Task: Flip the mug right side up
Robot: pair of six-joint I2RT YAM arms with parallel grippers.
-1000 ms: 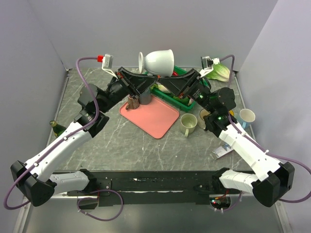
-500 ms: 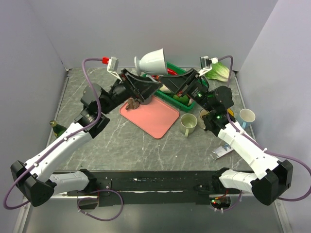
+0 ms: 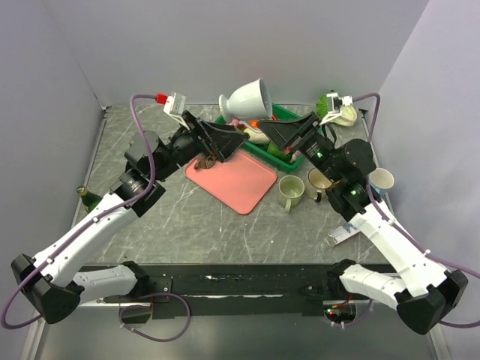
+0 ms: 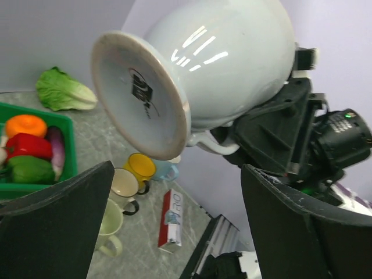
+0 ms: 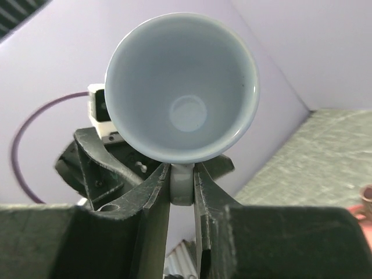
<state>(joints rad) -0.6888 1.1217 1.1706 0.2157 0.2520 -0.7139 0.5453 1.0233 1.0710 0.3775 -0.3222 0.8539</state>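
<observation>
I need to move my right gripper back and down while I turn the mug foot-down, then let go of it on the tabletop by the tray's near corner point(image 3: 259, 220), because that spot is back and below the gripper.
A white footed mug point(image 3: 250, 96) hangs tilted in the air above the back of the table, its foot toward the left arm and its mouth toward the right arm. My right gripper point(image 3: 267, 129) is shut on the mug's handle point(image 5: 182, 186), and the right wrist view looks straight into the mug's empty bowl point(image 5: 181, 110). My left gripper point(image 3: 234, 138) stands open just below the foot and holds nothing. In the left wrist view the mug's underside point(image 4: 139, 96) fills the top, above the wide-apart fingers point(image 4: 64, 221).
Below the mug lie a pink tray point(image 3: 232, 180) with a brown object point(image 3: 204, 160) and a green bin of vegetables point(image 3: 283, 154). Several mugs point(image 3: 290, 191) stand at right, with a lettuce point(image 3: 339, 112) and a small box point(image 3: 341, 234). A bottle point(image 3: 88, 196) is at left.
My left gripper has opened and let go of the mug. The right gripper has kept the handle, and the mug has shifted right and tilted with its mouth higher.
</observation>
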